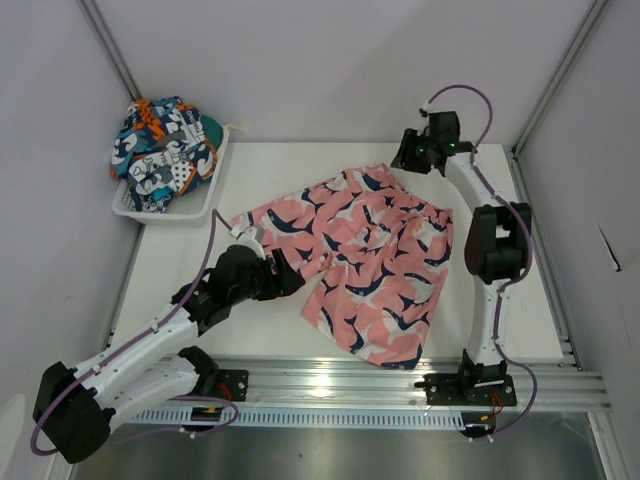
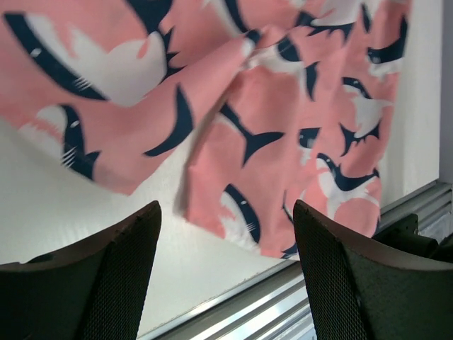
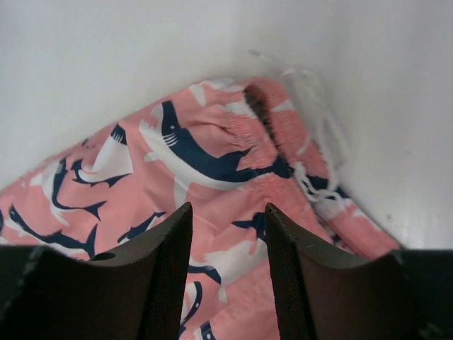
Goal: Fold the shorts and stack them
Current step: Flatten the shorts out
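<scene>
The gathered waistband of the pink shorts beside the white drawstring lies below and back from my right gripper's fingers, so the gripper will move down and back onto it next.
The pink shark-print shorts [image 1: 365, 255] lie spread on the white table, waistband toward the far right. The teal, orange and navy patchwork shorts [image 1: 165, 150] sit bunched in a white basket [image 1: 205, 200] at the far left. My left gripper [image 1: 290, 275] is open and empty just left of the pink shorts' near leg [image 2: 283, 142]. My right gripper [image 1: 410, 155] is open and empty above the waistband corner, where the white drawstring [image 3: 318, 152] lies loose on the pink shorts [image 3: 205, 184].
The metal rail [image 1: 400, 375] runs along the table's near edge, also seen in the left wrist view [image 2: 283, 297]. Grey walls close in on both sides and the back.
</scene>
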{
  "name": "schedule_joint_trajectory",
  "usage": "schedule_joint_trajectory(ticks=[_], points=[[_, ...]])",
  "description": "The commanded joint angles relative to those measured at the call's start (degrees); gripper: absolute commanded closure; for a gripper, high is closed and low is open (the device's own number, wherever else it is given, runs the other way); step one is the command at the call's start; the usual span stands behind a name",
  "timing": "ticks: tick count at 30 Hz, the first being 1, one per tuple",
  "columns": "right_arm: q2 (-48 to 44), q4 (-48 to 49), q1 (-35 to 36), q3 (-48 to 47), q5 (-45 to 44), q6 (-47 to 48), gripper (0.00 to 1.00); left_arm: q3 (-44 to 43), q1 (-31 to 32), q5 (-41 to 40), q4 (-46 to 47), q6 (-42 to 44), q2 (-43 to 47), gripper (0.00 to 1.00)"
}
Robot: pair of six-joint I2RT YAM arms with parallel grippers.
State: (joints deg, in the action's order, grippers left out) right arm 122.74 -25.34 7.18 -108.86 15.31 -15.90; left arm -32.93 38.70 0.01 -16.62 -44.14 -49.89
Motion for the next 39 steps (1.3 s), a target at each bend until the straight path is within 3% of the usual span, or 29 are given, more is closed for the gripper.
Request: schedule_joint_trajectory(ticks=[1,5,8,15,25,31,39], points=[[5.48,-5.84,2.57,-5.65,2.62,7.28,0.52,1.9,-4.85,6.92,1.77,-1.13,0.85,0.22],[10.15,-12.97,3.8,-12.94,-3.78,12.55,0.48,1.47,-7.58,9.03,1.68,0.19,-0.91,0.22],[9.1,-12.28,4.07,-10.08,-7.38,15.63,0.39,0.76,-7.94,9.74,1.33,0.9,-2.05,0.22],[8.65,-14.02,3.98,-10.67,-12.32,23.63,0.39,-0.74,-8.46,11.59,0.1,1.87,-4.16,0.22],[13.32,-17.28,1.17,-12.61,-2.23,25.57,0.46,1.46,-8.81,8.96,0.89,-0.77,-2.14,0.22],[14.2,-18.51,0.91,-13.05,-0.37,26.8,0.45,1.81,-14.25,11.85,2.03,0.11,-3.11,0.21],[16.21,-20.44,0.99,-13.83,6.48,30.39,0.46,1.37,-16.64,13.7,3.61,2.39,-5.04,0.21]])
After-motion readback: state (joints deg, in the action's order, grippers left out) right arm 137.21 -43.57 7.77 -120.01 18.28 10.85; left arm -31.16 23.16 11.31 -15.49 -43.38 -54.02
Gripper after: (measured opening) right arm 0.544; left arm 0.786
